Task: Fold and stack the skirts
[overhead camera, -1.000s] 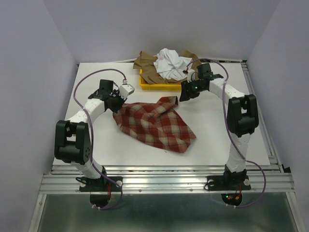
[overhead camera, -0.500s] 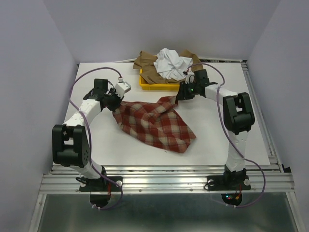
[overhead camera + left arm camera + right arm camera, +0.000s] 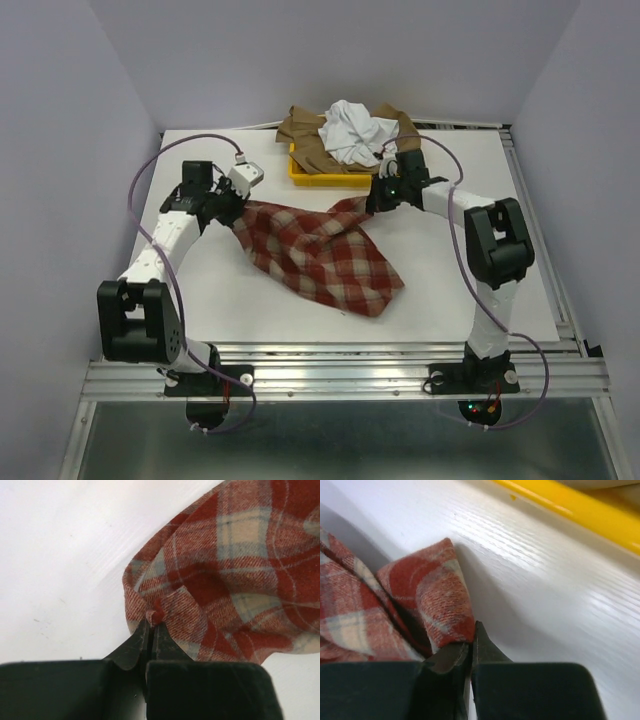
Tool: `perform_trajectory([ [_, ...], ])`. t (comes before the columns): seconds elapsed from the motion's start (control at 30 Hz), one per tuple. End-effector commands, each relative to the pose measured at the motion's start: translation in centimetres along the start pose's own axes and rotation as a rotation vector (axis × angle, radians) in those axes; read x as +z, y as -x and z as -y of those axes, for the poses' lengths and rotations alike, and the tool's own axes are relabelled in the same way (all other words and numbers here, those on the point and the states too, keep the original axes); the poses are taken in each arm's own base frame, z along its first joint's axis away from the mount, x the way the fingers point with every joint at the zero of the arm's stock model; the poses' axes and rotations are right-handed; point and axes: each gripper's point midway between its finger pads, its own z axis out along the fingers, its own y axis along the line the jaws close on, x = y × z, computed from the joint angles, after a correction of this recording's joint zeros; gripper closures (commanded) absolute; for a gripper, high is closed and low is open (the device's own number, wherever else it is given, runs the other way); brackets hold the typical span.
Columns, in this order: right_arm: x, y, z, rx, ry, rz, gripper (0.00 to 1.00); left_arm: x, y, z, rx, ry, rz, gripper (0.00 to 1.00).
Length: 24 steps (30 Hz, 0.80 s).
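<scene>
I need to lift the skirt's far corner with my right gripper next. Then I will let go of it high above the tabletop (image 3: 520, 565), so that the cloth drops and spreads out by the yellow tray.
The red-and-beige checked skirt (image 3: 320, 250) lies spread in the middle of the table. My left gripper (image 3: 232, 205) is shut on a small fold at its far left corner, and the pinched cloth (image 3: 165, 605) bunches at the fingertips (image 3: 152, 622). My right gripper (image 3: 372, 205) is shut at the skirt's far right corner (image 3: 432, 600), whose edge sits pinched at the tips (image 3: 471, 640). The white skirt (image 3: 352, 130) lies crumpled on the tan-brown skirt (image 3: 305, 135) at the back.
A yellow tray (image 3: 320, 180) stands just behind the right gripper, under the piled skirts; its rim (image 3: 580, 510) shows close by. Purple walls close in on both sides. The metal frame (image 3: 340, 375) runs along the near edge.
My right gripper came down to the checked skirt's far right corner and shut there. My left arm rose, lifting the left corner and stretching the far edge.
</scene>
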Motion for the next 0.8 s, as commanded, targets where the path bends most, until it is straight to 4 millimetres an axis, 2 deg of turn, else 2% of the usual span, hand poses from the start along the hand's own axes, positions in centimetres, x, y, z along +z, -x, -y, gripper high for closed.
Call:
perform_trajectory([
  [0.0,-10.1,10.2,-0.2,-0.125,-0.158,0.285,0.99,-6.2,6.1,-2.4,0.041,0.120,0.218,1.00],
  [0.07,-13.8,12.8,0.7,-0.197,-0.250,0.345,0.99,-8.7,7.3,-3.6,0.046,0.158,0.301,1.00],
  [0.1,-17.4,15.1,1.3,-0.215,-0.328,0.414,0.99,-11.0,8.5,-4.5,0.064,0.213,0.367,1.00],
  [0.17,-20.9,17.1,2.1,-0.255,-0.423,0.467,0.99,-13.0,10.0,-4.6,0.094,0.240,0.440,1.00],
  [0.2,-23.0,18.2,2.2,-0.269,-0.458,0.503,0.99,-14.6,11.3,-4.5,0.133,0.266,0.492,1.00],
  [0.23,-24.6,19.5,1.8,-0.295,-0.490,0.527,0.99,-15.4,12.0,-4.2,0.165,0.261,0.526,1.00],
  [0.33,-27.2,20.9,1.4,-0.311,-0.533,0.550,0.99,-18.2,14.3,-3.4,0.240,0.294,0.627,1.00],
  [0.37,-28.6,22.0,0.8,-0.321,-0.548,0.579,0.99,-19.0,15.2,-3.2,0.265,0.301,0.663,1.00],
  [0.5,-31.1,22.8,0.1,-0.326,-0.600,0.601,0.99,-21.9,16.8,-2.8,0.304,0.354,0.727,1.00],
  [0.63,-32.8,22.4,-0.8,-0.347,-0.620,0.599,0.99,-23.0,16.7,-2.5,0.305,0.390,0.736,1.00],
  [0.77,-34.2,21.3,-2.0,-0.366,-0.612,0.581,0.99,-23.7,16.3,0.8,0.368,0.283,0.735,1.00],
])
